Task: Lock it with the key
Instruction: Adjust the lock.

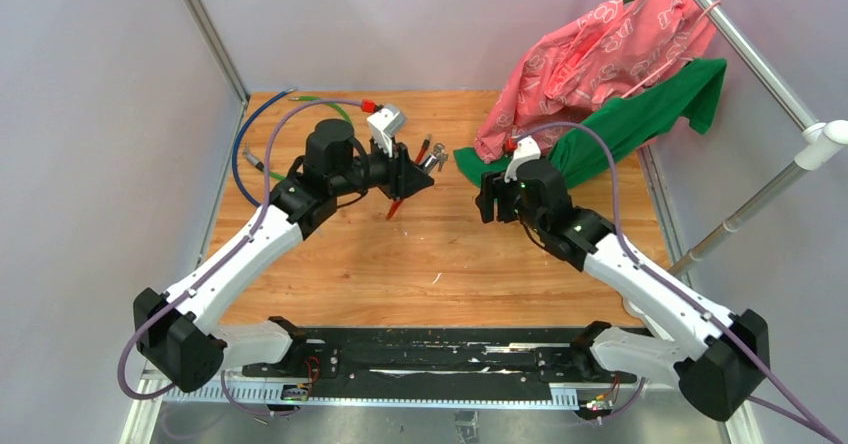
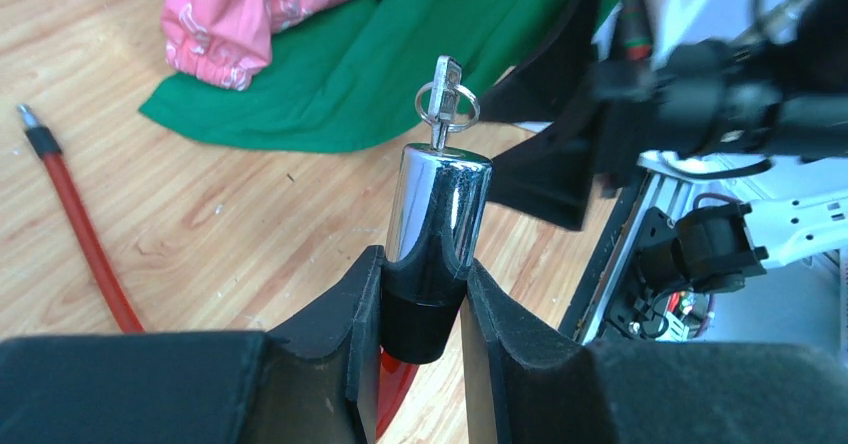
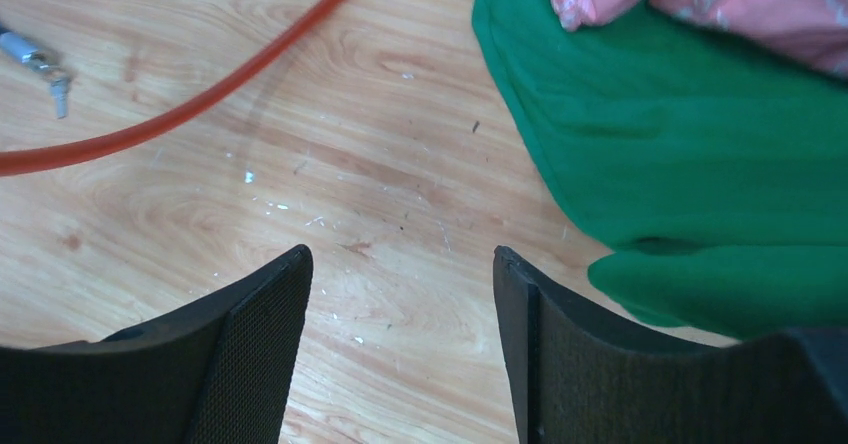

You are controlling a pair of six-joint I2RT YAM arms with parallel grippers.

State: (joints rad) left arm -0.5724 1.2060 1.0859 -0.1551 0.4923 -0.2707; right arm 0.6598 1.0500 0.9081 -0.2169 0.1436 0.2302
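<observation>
I need to turn my right gripper next and shift it to the left in the top view, onto the cable, because the red cable point(image 1: 424, 149) point(image 3: 250, 67) hangs from the lock in my left gripper and its other end is still free.
My left gripper point(image 2: 420, 269) is shut on the black collar of the red cable's chrome lock cylinder point(image 2: 437, 204) and holds it upright above the table. The small silver key point(image 2: 446, 89), with its ring, stands in the top of that cylinder. In the top view the left gripper point(image 1: 415, 169) is at the table's middle back, with the keys point(image 1: 435, 157) at its tip. My right gripper point(image 3: 400, 264) is open and holds nothing, over bare wood a little to the right point(image 1: 487, 199). The red cable point(image 2: 85, 244) trails across the table.
A green cloth point(image 1: 620, 124) and a pink garment point(image 1: 590, 54) are heaped at the back right, close to the right gripper. Blue cable point(image 1: 240, 144) and green cable point(image 1: 320, 99) lie at the back left. Another silver cable end point(image 3: 22, 47) lies in the right wrist view.
</observation>
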